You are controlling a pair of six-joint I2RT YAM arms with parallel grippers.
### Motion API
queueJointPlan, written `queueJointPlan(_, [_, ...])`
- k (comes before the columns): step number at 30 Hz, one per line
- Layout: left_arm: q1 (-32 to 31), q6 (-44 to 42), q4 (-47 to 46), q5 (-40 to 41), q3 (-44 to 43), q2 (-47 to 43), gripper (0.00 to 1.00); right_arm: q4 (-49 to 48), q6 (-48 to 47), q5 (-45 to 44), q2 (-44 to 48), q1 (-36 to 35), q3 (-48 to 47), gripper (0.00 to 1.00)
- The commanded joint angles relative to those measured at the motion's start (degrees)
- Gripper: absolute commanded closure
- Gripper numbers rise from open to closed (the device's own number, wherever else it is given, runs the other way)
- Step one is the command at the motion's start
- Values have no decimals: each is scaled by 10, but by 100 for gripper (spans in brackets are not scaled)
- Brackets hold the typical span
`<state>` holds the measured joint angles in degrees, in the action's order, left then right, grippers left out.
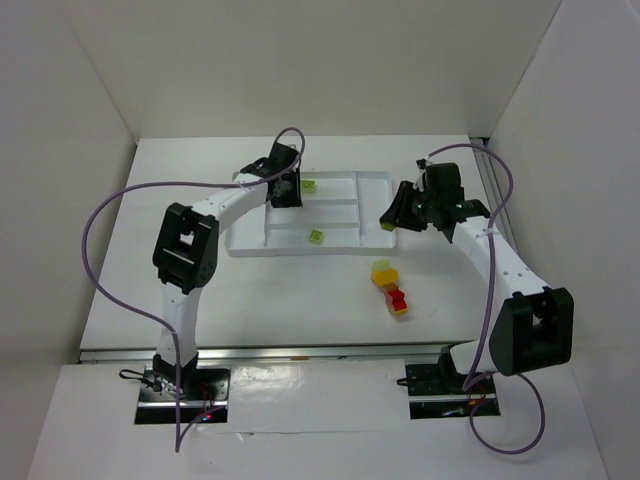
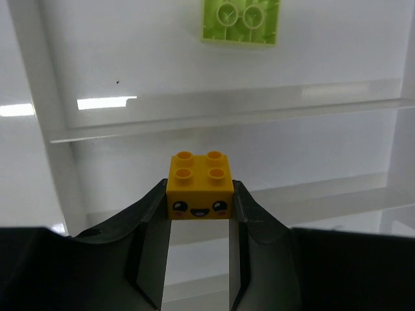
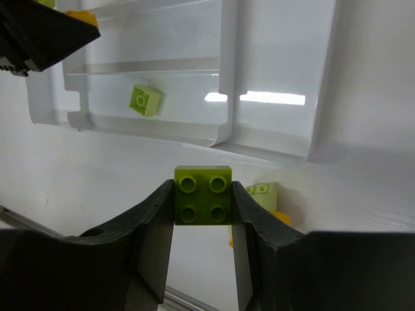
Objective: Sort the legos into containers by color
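The end section under the other arm [image 1: 249, 228] [image 3: 48, 97] lies across the tray, so I should move my right gripper to the left in the top view and let go of the lime green lego.
My left gripper [image 2: 200, 202] is shut on a yellow lego [image 2: 200, 184] with a smiling face, studs up, held over the white tray's ridges [image 2: 227, 110]. From above, that gripper [image 1: 283, 190] hangs over the tray's left part. My right gripper [image 3: 203, 206] is shut on a lime green lego [image 3: 203, 194], held above the table just off the tray's rim [image 3: 279, 149]. In the top view it [image 1: 392, 218] sits at the tray's near right corner. Two lime green legos [image 1: 310, 185] [image 1: 316, 236] lie in separate tray compartments.
A small cluster of legos lies on the table in front of the tray: yellow [image 1: 383, 272] and red [image 1: 397, 298] ones, with a pale green one [image 3: 262, 193] seen under the right gripper. White walls close in the table on three sides.
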<state>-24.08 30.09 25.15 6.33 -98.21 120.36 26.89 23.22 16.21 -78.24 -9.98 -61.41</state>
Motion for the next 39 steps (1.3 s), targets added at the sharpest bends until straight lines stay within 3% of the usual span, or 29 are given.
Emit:
queueJointPlan(1, [3, 4, 10, -8, -27, 15, 100, 7, -6, -14, -2, -5, -24, 76])
queueJointPlan(2, [3, 10, 3, -3, -13, 15, 100, 7, -6, -14, -2, -5, -24, 76])
queueJointPlan(4, [3, 10, 3, -3, -8, 15, 89, 7, -6, -20, -2, -5, -24, 76])
queueJointPlan(6, [3, 10, -3, -8, -1, 15, 52, 7, -6, -20, -2, -5, -24, 76])
queueJointPlan(8, [3, 10, -3, -8, 5, 15, 38, 7, -6, -20, -2, -5, -24, 76])
queueJointPlan(9, [-3, 10, -3, -8, 5, 8, 26, 7, -6, -20, -2, -5, -24, 76])
queueJointPlan(14, [-14, 4, -9, -3, 17, -28, 10, 2, -6, -14, -7, -5, -24, 76])
queueJointPlan(17, [-21, -2, -4, 4, 17, -59, 5, -3, -6, -9, -12, -5, -32, 76])
queueJointPlan(20, [-21, -2, 10, 4, 23, -104, 5, -10, -6, -2, -17, -18, -47, 75])
queueJointPlan(23, [-16, 12, 34, 55, 28, -175, 8, -38, 0, 4, -52, -63, -72, 74])
queueJointPlan(31, [102, 49, 48, 47, 102, -348, 5, -153, 19, -15, -267, -202, -236, 74])
queueJointPlan(39, [141, 49, 60, 47, 189, -473, 6, -221, 13, 10, -479, -281, -454, 74])
